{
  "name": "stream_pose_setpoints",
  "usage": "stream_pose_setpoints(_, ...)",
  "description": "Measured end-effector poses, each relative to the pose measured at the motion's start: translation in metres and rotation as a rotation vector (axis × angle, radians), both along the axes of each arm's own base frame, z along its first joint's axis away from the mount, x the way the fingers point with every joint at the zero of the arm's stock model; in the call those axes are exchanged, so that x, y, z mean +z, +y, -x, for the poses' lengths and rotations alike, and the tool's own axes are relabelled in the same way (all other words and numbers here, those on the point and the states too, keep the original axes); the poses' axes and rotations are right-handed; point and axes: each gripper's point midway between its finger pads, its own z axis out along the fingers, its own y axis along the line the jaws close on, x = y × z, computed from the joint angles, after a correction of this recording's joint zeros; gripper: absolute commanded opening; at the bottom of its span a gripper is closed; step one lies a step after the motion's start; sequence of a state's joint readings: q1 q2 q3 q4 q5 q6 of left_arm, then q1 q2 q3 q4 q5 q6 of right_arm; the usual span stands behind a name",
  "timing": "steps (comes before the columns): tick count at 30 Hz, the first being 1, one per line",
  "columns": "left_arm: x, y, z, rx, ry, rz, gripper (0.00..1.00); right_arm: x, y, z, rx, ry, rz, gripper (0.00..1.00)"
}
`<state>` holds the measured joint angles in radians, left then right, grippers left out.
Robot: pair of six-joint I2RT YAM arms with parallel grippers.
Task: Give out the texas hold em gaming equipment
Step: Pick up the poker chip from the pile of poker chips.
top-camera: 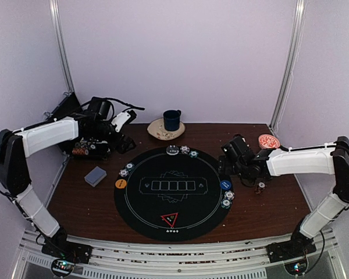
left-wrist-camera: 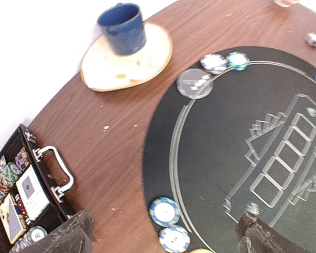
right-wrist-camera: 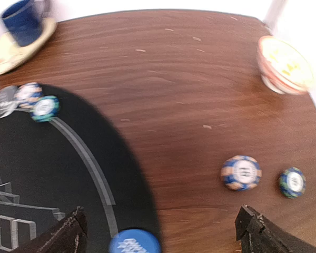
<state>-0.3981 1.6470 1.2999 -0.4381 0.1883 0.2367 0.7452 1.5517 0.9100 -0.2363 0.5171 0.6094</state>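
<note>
The reddish chip stack [top-camera: 259, 186] sits on bare wood off the mat, and my right gripper moves to the right in the top view and down onto it next.
A round black mat [top-camera: 173, 192] carries striped chips [top-camera: 185, 150] and a white disc [top-camera: 173, 150] at its far edge, an orange disc [top-camera: 121, 183] on the left, a blue disc [top-camera: 225, 185] on the right and a red-edged triangle marker [top-camera: 169, 220] near me. A grey-blue card deck [top-camera: 95, 176] lies left of the mat. My left gripper [left-wrist-camera: 166, 237] hangs open above two chips [left-wrist-camera: 165, 211] at the mat's left edge. My right gripper [right-wrist-camera: 160, 237] is open over the blue disc [right-wrist-camera: 134, 243], with small stacks of chips [right-wrist-camera: 241, 172] on the wood beside it.
An open chip case [top-camera: 87, 148] with a metal handle [left-wrist-camera: 55, 171] sits at the far left. A dark blue mug [top-camera: 172, 120] stands on a cream plate [left-wrist-camera: 147, 58] behind the mat. A red-patterned bowl [top-camera: 269, 141] is at the far right.
</note>
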Motion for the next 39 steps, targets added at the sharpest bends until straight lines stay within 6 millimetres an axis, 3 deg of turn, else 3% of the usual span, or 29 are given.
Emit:
stream_pose_setpoints(3,0.003,0.001,0.024,-0.041,-0.017,0.042,0.98,-0.008,-0.042,0.007,-0.102,0.012,0.015,1.00)
stream_pose_setpoints(6,-0.012,-0.001,0.045,-0.101,-0.005,0.064,0.98,-0.011,-0.073,0.020,-0.166,0.013,0.012,1.00)
stream_pose_setpoints(10,-0.033,-0.006,0.066,-0.177,0.025,0.087,0.98,-0.009,-0.097,0.030,-0.222,-0.008,-0.017,1.00)
stream_pose_setpoints(15,-0.035,-0.012,0.085,-0.261,-0.019,0.138,0.98,-0.022,-0.121,0.034,-0.277,0.007,-0.035,0.99)
stream_pose_setpoints(22,-0.014,-0.016,0.102,-0.325,-0.140,0.207,0.98,-0.032,-0.121,0.036,-0.273,0.029,-0.071,0.95)
stream_pose_setpoints(27,0.001,-0.018,0.104,-0.346,-0.211,0.237,0.98,-0.051,-0.125,0.048,-0.273,0.075,-0.071,0.92)
stream_pose_setpoints(31,0.003,-0.019,0.104,-0.354,-0.228,0.247,0.98,-0.062,-0.129,0.058,-0.277,0.101,-0.066,0.88)
stream_pose_setpoints(39,-0.002,-0.021,0.100,-0.355,-0.224,0.248,0.98,-0.059,-0.129,0.059,-0.279,0.082,-0.088,0.80)
